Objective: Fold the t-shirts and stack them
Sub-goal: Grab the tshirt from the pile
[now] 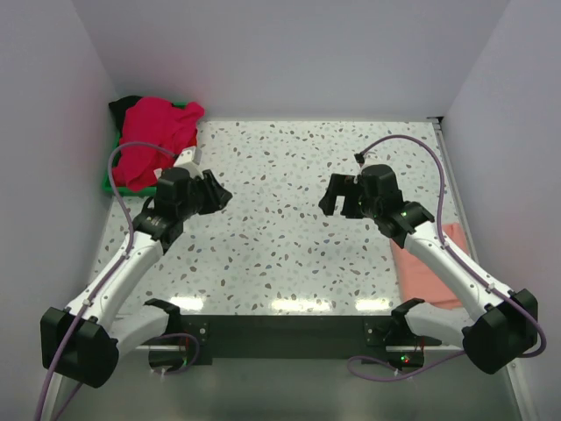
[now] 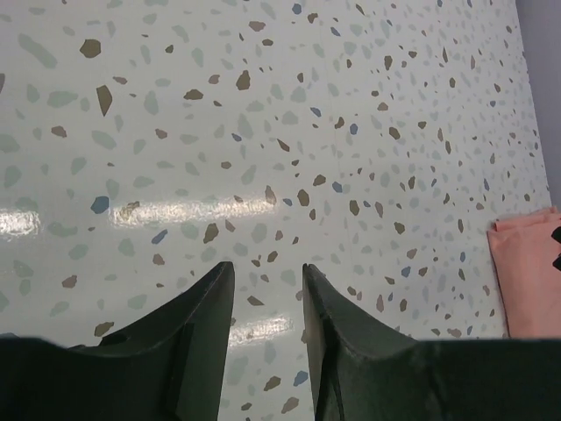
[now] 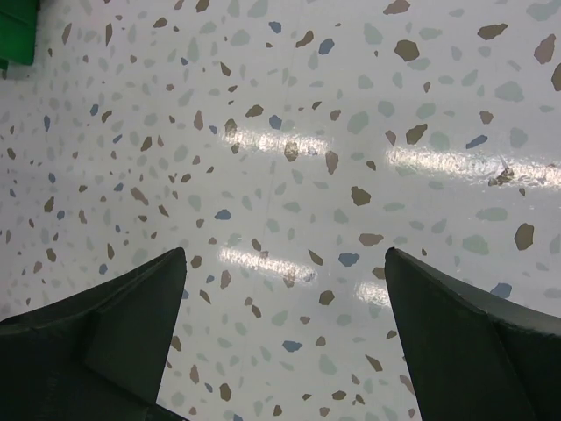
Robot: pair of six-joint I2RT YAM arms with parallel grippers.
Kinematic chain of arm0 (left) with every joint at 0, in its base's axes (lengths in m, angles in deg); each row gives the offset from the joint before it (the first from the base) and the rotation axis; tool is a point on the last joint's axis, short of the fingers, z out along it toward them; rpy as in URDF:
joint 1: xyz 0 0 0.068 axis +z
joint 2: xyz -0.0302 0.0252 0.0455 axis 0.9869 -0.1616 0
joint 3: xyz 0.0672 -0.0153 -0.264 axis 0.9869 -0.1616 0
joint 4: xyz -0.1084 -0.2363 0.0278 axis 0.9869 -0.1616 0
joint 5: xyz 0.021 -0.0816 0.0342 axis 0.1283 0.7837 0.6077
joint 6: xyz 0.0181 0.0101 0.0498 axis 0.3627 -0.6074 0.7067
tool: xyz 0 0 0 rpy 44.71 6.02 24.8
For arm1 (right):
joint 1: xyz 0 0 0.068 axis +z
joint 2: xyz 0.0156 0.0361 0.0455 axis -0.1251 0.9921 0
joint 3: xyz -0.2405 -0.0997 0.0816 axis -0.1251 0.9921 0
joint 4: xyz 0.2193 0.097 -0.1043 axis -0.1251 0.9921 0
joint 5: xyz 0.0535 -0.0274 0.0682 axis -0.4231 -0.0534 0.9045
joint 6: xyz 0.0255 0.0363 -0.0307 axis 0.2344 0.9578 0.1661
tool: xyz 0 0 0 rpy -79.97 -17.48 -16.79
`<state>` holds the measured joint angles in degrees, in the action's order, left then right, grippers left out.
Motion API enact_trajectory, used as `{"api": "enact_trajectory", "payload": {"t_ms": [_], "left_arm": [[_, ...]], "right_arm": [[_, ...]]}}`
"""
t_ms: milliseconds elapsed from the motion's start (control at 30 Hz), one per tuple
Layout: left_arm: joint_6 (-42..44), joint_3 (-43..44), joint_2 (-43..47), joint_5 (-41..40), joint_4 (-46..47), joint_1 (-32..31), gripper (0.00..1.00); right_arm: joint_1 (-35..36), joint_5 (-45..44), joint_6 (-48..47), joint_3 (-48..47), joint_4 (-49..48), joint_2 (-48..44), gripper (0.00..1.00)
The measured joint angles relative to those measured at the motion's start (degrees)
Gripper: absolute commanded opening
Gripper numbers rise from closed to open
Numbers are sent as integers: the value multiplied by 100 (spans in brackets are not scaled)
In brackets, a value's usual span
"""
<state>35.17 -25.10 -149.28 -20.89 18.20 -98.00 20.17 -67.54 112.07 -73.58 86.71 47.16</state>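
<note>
The crimson-pink t-shirt [image 1: 156,140] is on top in the tray, so I need to move my left gripper outward and down to close on the shirt's edge that faces the tabletop.
A crimson-pink t-shirt [image 1: 156,140] lies crumpled on a pile in the green tray [image 1: 110,184] at the far left; a bit of black shirt [image 1: 128,103] shows behind it. A folded salmon-pink t-shirt [image 1: 429,267] lies at the right edge, partly under the right arm; its corner shows in the left wrist view [image 2: 526,272]. My left gripper [image 1: 219,193] hovers over the table right of the tray, fingers a narrow gap apart and empty [image 2: 267,274]. My right gripper [image 1: 335,195] hovers mid-right, wide open and empty [image 3: 285,259].
White walls close in the table at the left, back and right. The speckled tabletop [image 1: 280,228] lies between the two grippers. A corner of the green tray [image 3: 16,31] shows in the right wrist view. A black bar runs along the near edge.
</note>
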Motion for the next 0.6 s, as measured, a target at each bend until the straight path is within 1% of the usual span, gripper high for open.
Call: {"api": "enact_trajectory", "payload": {"t_ms": [200,267,300,367,400,600], "left_arm": [[-50,59,-133,-142,-28,42,43],[-92,216,-319,-229,-70,131,47],[-111,348,-442,-273,-83,214,50],[-140,675,-750,-367,-107,400,52],[-149,863,-927,-452,-96,514,56],[-337,2155,-2208,-1088,9,1292,58]], "right_arm": [[0,44,-2,0,2,2,99],[0,105,-4,0,4,7,99],[0,144,-4,0,4,7,99],[0,186,-4,0,4,7,99],[0,212,-4,0,4,7,99],[0,363,-2,0,9,4,99]]}}
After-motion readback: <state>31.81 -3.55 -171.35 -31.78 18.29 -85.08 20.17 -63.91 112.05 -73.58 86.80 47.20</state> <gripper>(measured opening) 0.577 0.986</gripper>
